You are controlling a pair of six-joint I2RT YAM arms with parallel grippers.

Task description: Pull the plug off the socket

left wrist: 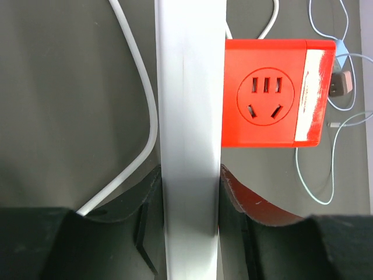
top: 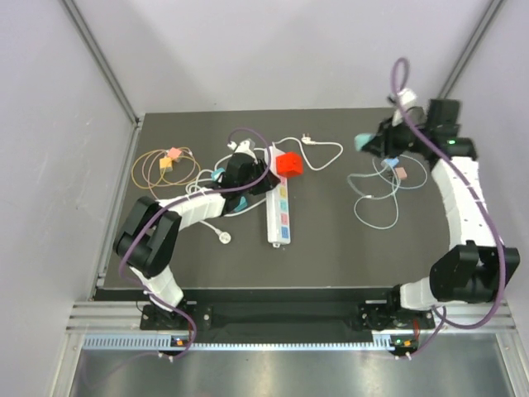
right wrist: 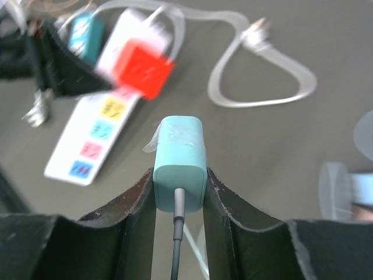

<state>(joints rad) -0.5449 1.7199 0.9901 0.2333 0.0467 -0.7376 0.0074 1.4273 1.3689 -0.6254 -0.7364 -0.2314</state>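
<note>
Next, my right gripper moves to the right in the top view, down beside that plug (top: 408, 166), and releases. The pink plug lies far from the power strip (top: 279, 211).
The long white power strip (top: 279, 211) lies mid-table, pastel outlets up. My left gripper (top: 259, 179) is shut on its far part; in the left wrist view the white strip body (left wrist: 191, 105) runs between the two fingers of the left gripper (left wrist: 191, 189), both touching its sides. A red cube adapter (top: 289, 165) sits at the strip's far end, and also shows in the left wrist view (left wrist: 268, 93). My right gripper (top: 369, 143) is at the far right, raised and away from the strip, shut on a teal plug (right wrist: 179, 154) with a grey cord. The strip (right wrist: 93, 140) lies far to its left.
A white cord with a pronged plug (top: 318, 149) loops behind the red cube. Yellow cables with small pink and orange plugs (top: 168, 160) lie back left. A pale blue cable (top: 376, 203) and a pink plug (top: 402, 174) lie under the right arm. A round white plug (top: 223, 238) lies left of the strip.
</note>
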